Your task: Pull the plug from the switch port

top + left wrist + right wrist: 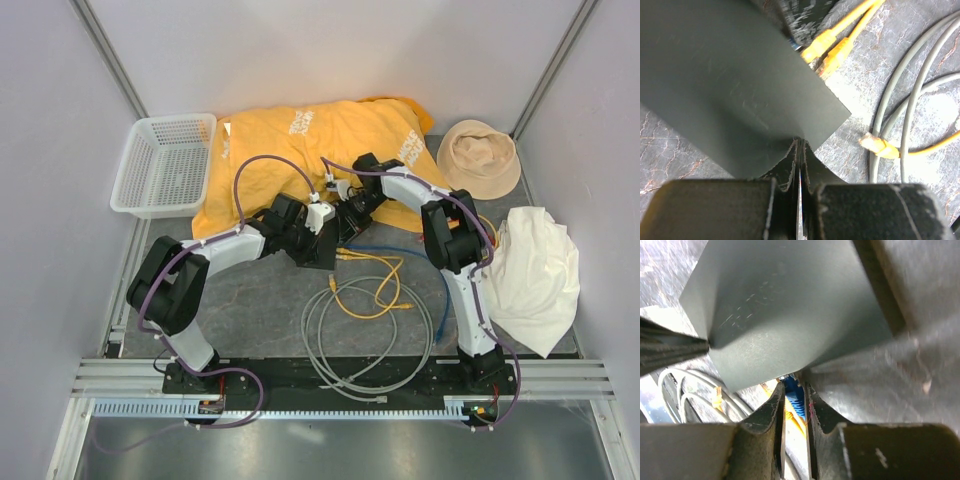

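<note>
The blue plug needs to be pulled up and away by the robot's right gripper, then lowered beside the hat's near edge (462, 187), because that spot is clear of the switch.
The black switch (322, 247) lies mid-table; it fills the left wrist view (730, 85) and the right wrist view (785, 305). Two yellow plugs (827, 47) sit in its ports, and a blue plug (796, 399) is at its port side. My right gripper (794, 390) is shut on the blue plug, which shows between its fingers (771, 412); from above it is at the switch's right side (350, 215). My left gripper (800, 145) is shut, its tips pressed against the switch's edge (300, 238). The ports themselves are hidden.
Yellow cable (372, 290), blue cable (420, 262) and a coiled grey cable (365, 345) lie right of and in front of the switch. An orange cloth (310, 145) and a white basket (165, 165) are behind. A hat (480, 155) and a white cloth (535, 275) are right.
</note>
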